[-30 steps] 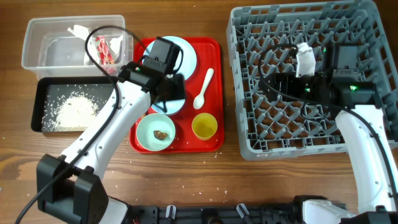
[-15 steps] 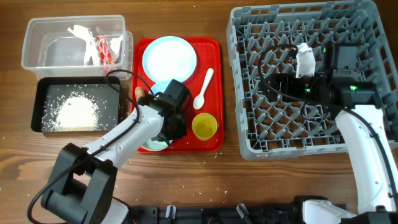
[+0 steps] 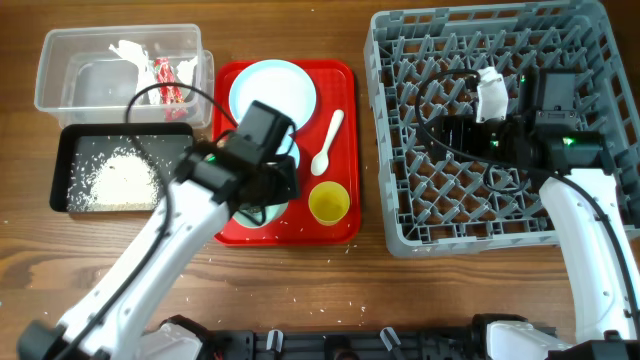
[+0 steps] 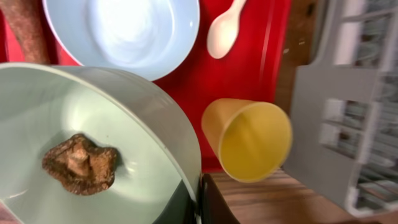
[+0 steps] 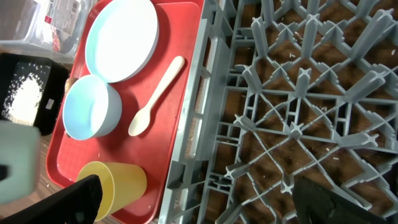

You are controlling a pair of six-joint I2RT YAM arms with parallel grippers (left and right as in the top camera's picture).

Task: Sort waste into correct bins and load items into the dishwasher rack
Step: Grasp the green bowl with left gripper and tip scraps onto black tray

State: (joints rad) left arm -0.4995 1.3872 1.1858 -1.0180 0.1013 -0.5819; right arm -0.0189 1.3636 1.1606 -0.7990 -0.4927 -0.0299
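A brown lump is inside the bowl. My left gripper will next swing over the black tray, tilt the bowl, then come back and release it on the red tray.
My left gripper [image 4: 199, 202] is shut on the right rim of the pale teal bowl [image 4: 93, 124], one finger inside and one outside. A small brown lump [image 4: 79, 165] lies in that bowl. From overhead the left gripper [image 3: 280, 195] and its arm cover most of the teal bowl [image 3: 258, 216]. On the red tray are the round plate [image 3: 272, 88], small light blue bowl [image 5: 92, 115], white spoon [image 3: 327, 143] and yellow cup [image 3: 328, 203]. My right gripper [image 3: 450, 132] hangs open and holding nothing over the grey dishwasher rack [image 3: 400, 200].
The clear tub [image 3: 80, 70] at the back left holds the red-and-white wrapper [image 3: 165, 80]. The black tray [image 3: 75, 180] in front of it holds white rice crumbs [image 3: 125, 178]. A brown stick scrap [image 4: 28, 28] lies at the red tray's [image 3: 340, 80] left edge.
My left gripper moved from over the plate to the teal bowl and shut on its rim. The right arm has not moved.
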